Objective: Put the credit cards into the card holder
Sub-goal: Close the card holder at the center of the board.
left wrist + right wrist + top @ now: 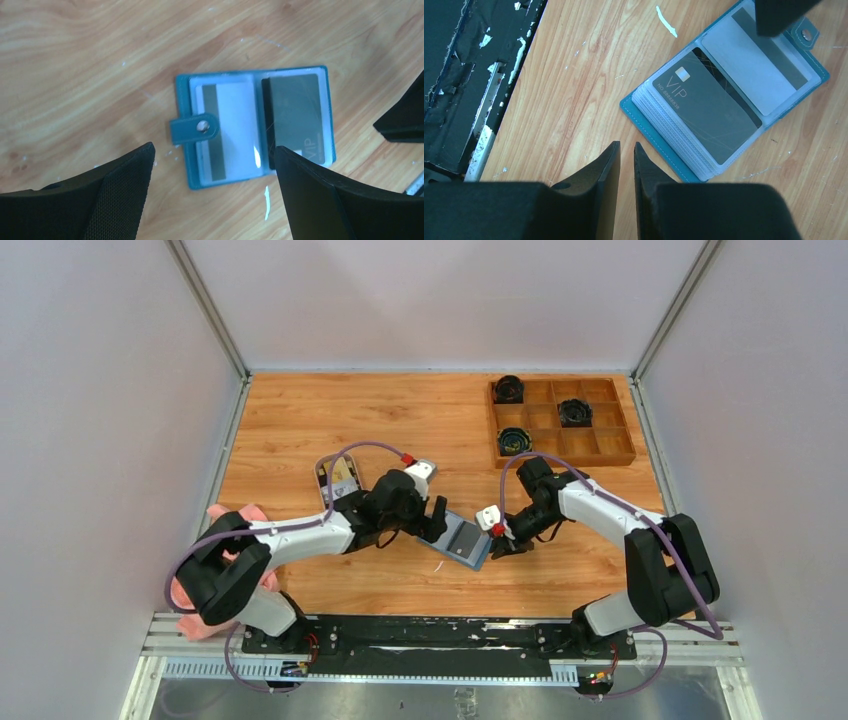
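I need to lower the open fingers of my left gripper onto the end of the strap [201, 127] at the holder's edge, because both clear pockets already hold a card.
The teal-blue card holder [462, 540] lies open on the wooden table between both grippers. In the left wrist view it [182, 90] holds a white card with a grey stripe [235, 125] in one clear pocket and a dark grey VIP card [295, 112] in the other. Both cards also show in the right wrist view, VIP [709, 107] and white [756, 75]. My left gripper [437, 520] hovers over the holder's left edge, wide open and empty [214, 147]. My right gripper [497, 540] is shut and empty [626, 146], just beside the holder's right edge. A yellowish card [343, 478] lies further left.
A brown wooden compartment tray [600, 445] with three dark round items stands at the back right. A pink cloth [228, 515] lies at the left edge by the left arm's base. The black mounting rail [454, 75] runs along the near edge.
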### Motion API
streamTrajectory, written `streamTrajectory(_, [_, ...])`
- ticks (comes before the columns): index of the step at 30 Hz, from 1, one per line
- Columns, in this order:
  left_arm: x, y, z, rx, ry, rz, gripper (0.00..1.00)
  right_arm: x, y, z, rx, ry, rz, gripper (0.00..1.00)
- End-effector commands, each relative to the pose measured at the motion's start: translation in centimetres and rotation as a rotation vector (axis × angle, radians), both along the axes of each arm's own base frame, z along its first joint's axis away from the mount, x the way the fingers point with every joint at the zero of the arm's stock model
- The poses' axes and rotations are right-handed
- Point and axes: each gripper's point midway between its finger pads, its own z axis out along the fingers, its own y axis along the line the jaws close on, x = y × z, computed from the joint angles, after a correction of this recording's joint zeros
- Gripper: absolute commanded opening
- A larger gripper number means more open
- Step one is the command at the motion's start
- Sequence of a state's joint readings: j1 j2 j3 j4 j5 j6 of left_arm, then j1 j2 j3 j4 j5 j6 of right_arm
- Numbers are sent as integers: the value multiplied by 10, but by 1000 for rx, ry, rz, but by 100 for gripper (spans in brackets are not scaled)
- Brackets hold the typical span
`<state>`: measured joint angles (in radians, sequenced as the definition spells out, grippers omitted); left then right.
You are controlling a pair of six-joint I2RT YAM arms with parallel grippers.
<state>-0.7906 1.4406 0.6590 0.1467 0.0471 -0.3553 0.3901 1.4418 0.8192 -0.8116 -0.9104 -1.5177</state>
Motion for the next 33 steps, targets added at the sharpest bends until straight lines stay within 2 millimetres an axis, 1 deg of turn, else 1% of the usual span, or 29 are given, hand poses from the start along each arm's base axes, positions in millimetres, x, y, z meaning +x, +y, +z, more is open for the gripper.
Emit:
streamTrajectory(1, [17, -1, -6, 162, -66, 42, 90, 0, 0, 2, 2, 21, -10, 19])
streamTrajectory(3, [21, 3, -15, 244, -41, 75, 86, 0, 0, 2, 2, 26, -13, 19])
streamTrajectory(6, [25, 9, -21, 354, -35, 95, 80, 0, 0, 1, 1, 28, -14, 18])
streamTrajectory(10, [28, 7, -20, 370, -40, 97, 69, 0, 0, 1, 0, 33, -15, 18])
streamTrajectory(19, [25, -4, -28, 344, -12, 62, 54, 0, 0, 1, -3, 34, -19, 17])
streamTrajectory(20, [26, -4, -29, 344, -12, 65, 50, 0, 0, 1, -3, 36, -21, 17])
streamTrajectory(23, [27, -3, -27, 341, -19, 76, 35, -1, 1, 0, -1, 44, -23, 17])
streamTrajectory(27, [28, -4, -20, 325, -34, 80, 18, 1, 1, 2, -4, 59, -43, 15])
streamTrajectory(28, [27, -5, -18, 314, -37, 73, 10, 2, 2, 2, -8, 65, -51, 15])
streamTrajectory(29, [26, -8, -14, 295, -41, 63, 4, 4, 1, 2, -17, 74, -69, 15])
streamTrajectory(30, [25, -10, -11, 277, -44, 53, 0, 7, 1, 2, -31, 92, -104, 15])
streamTrajectory(33, [21, -18, 5, 199, -65, 24, 0, 29, 0, 2, -106, 178, -289, 14])
